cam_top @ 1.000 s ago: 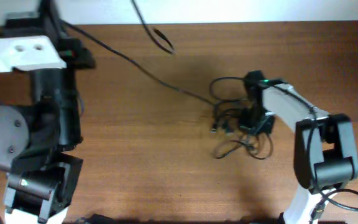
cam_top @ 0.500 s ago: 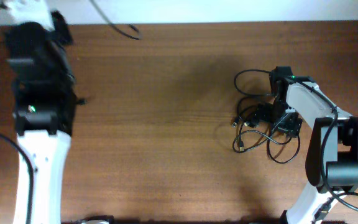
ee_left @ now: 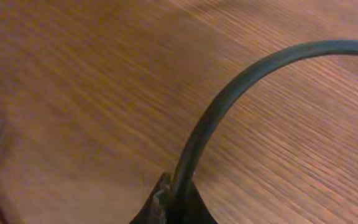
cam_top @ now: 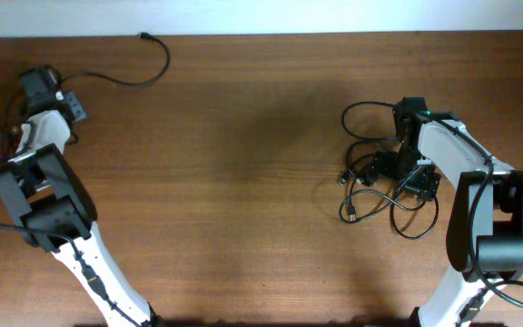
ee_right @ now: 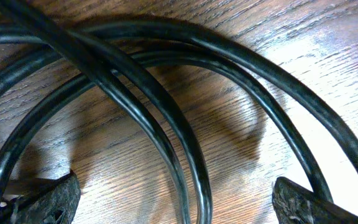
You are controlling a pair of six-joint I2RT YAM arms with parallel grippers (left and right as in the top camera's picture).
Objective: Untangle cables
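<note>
My left gripper is going to lift the black cable and carry it left, toward the far left corner of the table. It will let go of the cable there, away from the bundle of cables.
One black cable lies apart at the back left, curving to a small plug. My left gripper is shut on its near end; in the left wrist view the cable arcs up and to the right out of the closed left gripper. The other cables form a tangled bundle of loops at the right. My right gripper sits low over that bundle, open. In the right wrist view its fingertips stand wide apart, and two strands of the cables run between them untouched.
The left arm runs along the table's left edge, from the front up to the back corner. The right arm stands at the right edge. A pale wall borders the table's far edge.
The left arm has swung to the far back left corner, pulling one cable out of the bundle. The right gripper has opened over the bundle and has held still for the last half second.
</note>
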